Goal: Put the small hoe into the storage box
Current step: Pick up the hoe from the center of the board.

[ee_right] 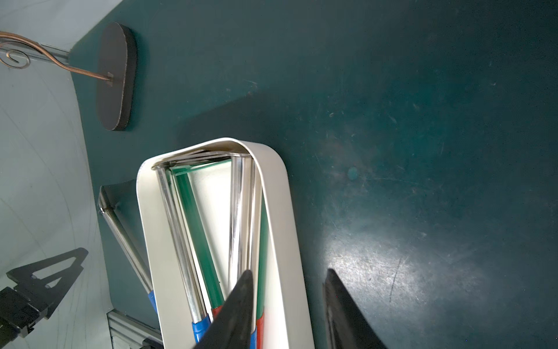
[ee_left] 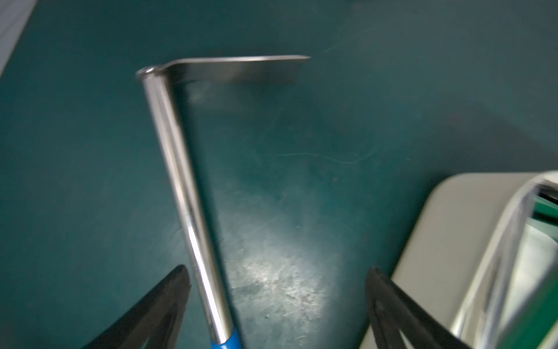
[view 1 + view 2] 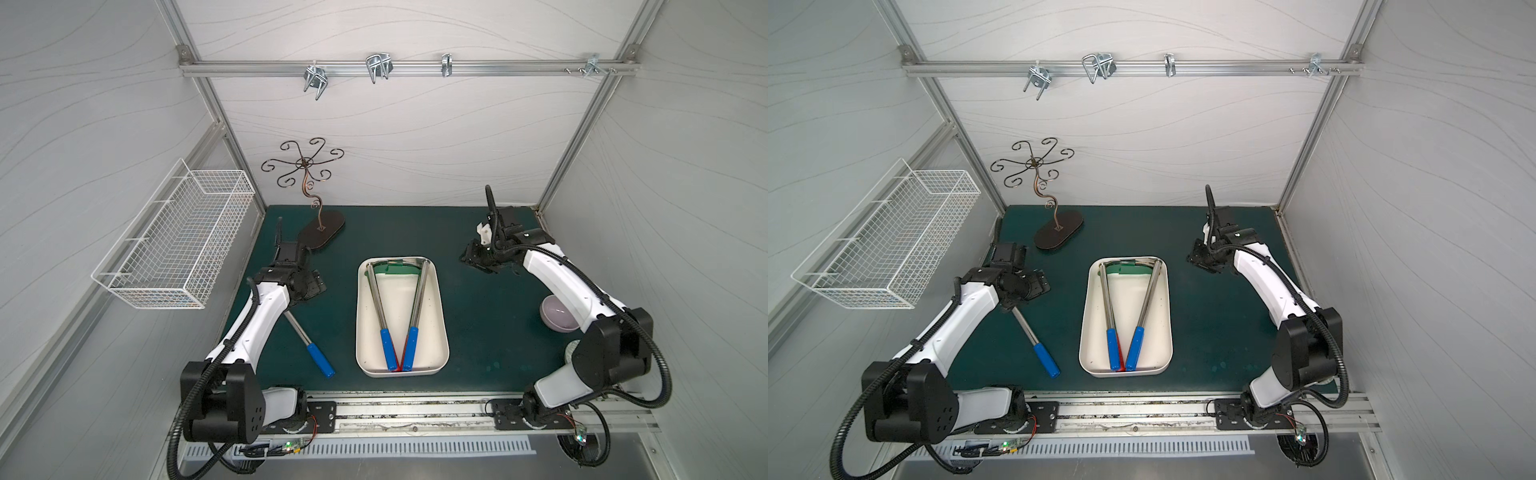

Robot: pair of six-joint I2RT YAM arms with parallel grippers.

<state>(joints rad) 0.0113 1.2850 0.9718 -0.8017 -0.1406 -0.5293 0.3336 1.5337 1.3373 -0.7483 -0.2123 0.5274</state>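
Observation:
My left gripper will move down and toward the wire basket to close around the end of the loose hoe's stem by the blade (image 2: 166,121), which lies below it that way.
A small hoe with a steel shaft (image 3: 297,328) and blue handle (image 3: 320,359) lies on the green mat left of the storage box (image 3: 362,316), a cream-white tray. Two blue-handled hoes (image 3: 417,299) lie in the box in a V over green and red tools. My left gripper (image 3: 313,286) hovers open over the loose hoe's head end. In the left wrist view the hoe shaft (image 2: 181,181) runs between the spread fingers (image 2: 163,302), close to one, and the blade (image 2: 235,71) lies beyond. My right gripper (image 1: 290,284) hangs open and empty beside the box's far right corner (image 1: 280,211).
A white wire basket (image 3: 178,241) hangs on the left wall. A curled metal stand (image 3: 320,228) sits on a dark oval base at the back left. A lilac bowl (image 3: 555,313) lies under the right arm. Metal hooks (image 3: 378,66) hang on the back rail.

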